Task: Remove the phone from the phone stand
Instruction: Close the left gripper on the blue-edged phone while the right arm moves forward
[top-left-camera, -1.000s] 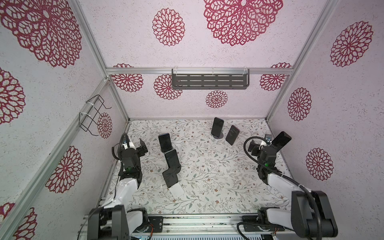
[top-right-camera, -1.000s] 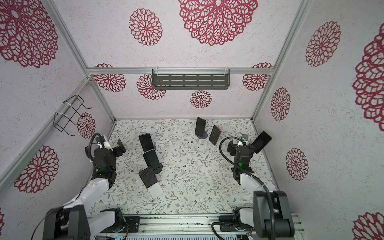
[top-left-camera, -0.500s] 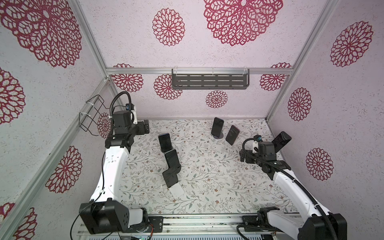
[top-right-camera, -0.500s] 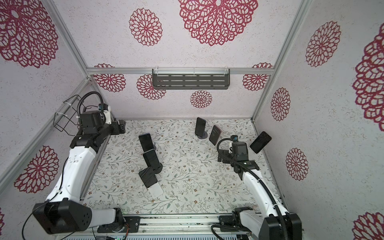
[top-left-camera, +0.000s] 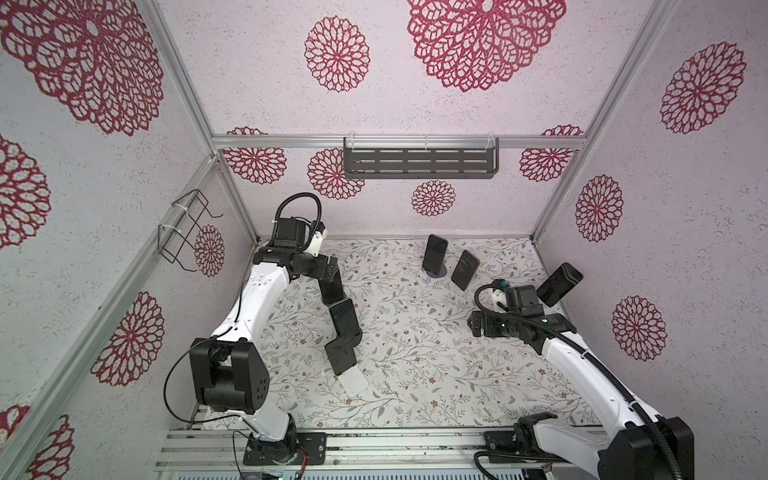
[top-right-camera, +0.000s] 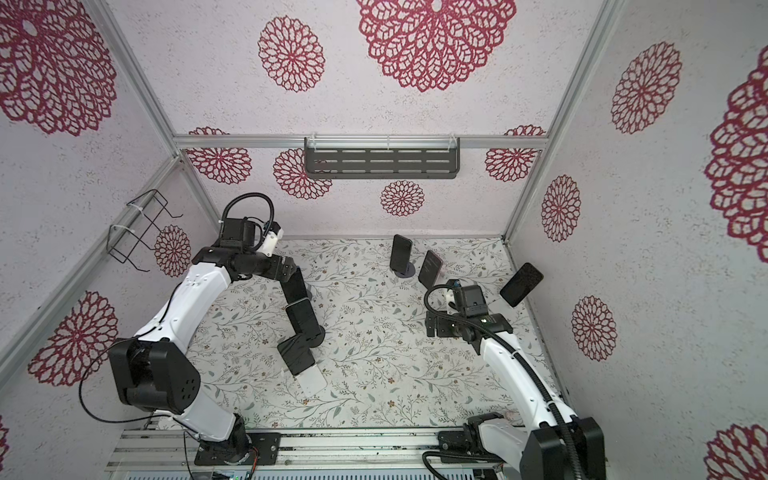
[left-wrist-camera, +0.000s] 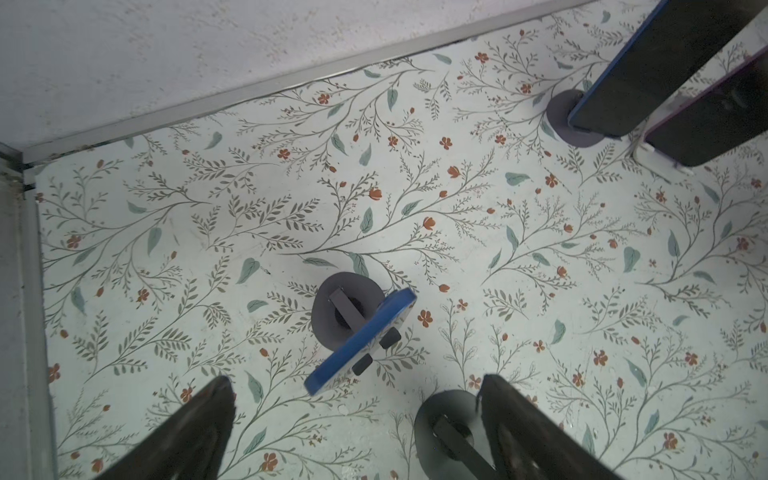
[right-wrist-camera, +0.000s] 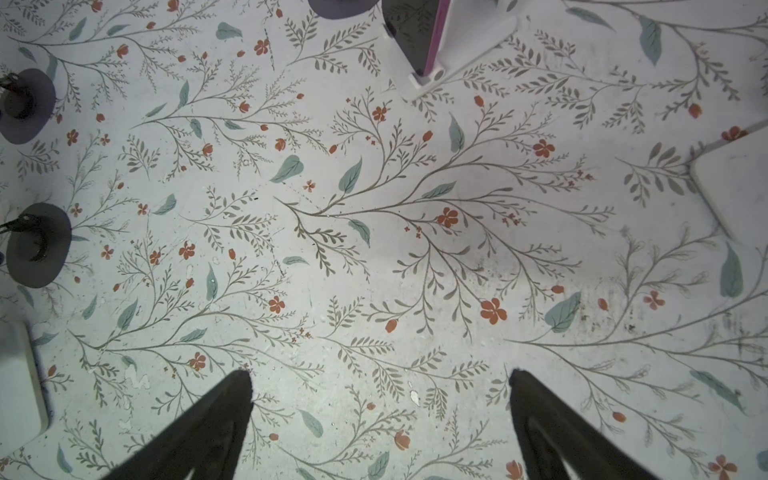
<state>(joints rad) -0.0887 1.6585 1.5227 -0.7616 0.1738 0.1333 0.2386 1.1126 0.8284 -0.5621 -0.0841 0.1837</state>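
Next, the left gripper turns its open fingers astride the phone's blue top edge (left-wrist-camera: 347, 352) below it, lowers them and closes. The edge lies at an angle to the fingers now.
Seen edge-on in the left wrist view, a blue-edged phone (left-wrist-camera: 360, 341) leans on a round grey phone stand (left-wrist-camera: 332, 309). My left gripper (left-wrist-camera: 356, 379) hangs open above it, one dark finger on each side, touching nothing. In both top views the left gripper (top-left-camera: 332, 289) (top-right-camera: 296, 286) covers only the top of this phone at the far end of a row of three. My right gripper (right-wrist-camera: 380, 373) is open over bare floor, seen low on the right in both top views (top-left-camera: 478, 326) (top-right-camera: 432, 324).
Two more phones (top-left-camera: 345, 320) (top-left-camera: 340, 355) stand on stands just nearer than the left gripper. Further phones on stands are at the back (top-left-camera: 434, 253), beside it (top-left-camera: 465, 270) and by the right wall (top-left-camera: 559, 284). A second round base (left-wrist-camera: 444, 428) lies under the left gripper's finger.
The left arm has swung from the back-left corner out over the far phone of the left row. The right gripper has moved a little nearer and stays open.
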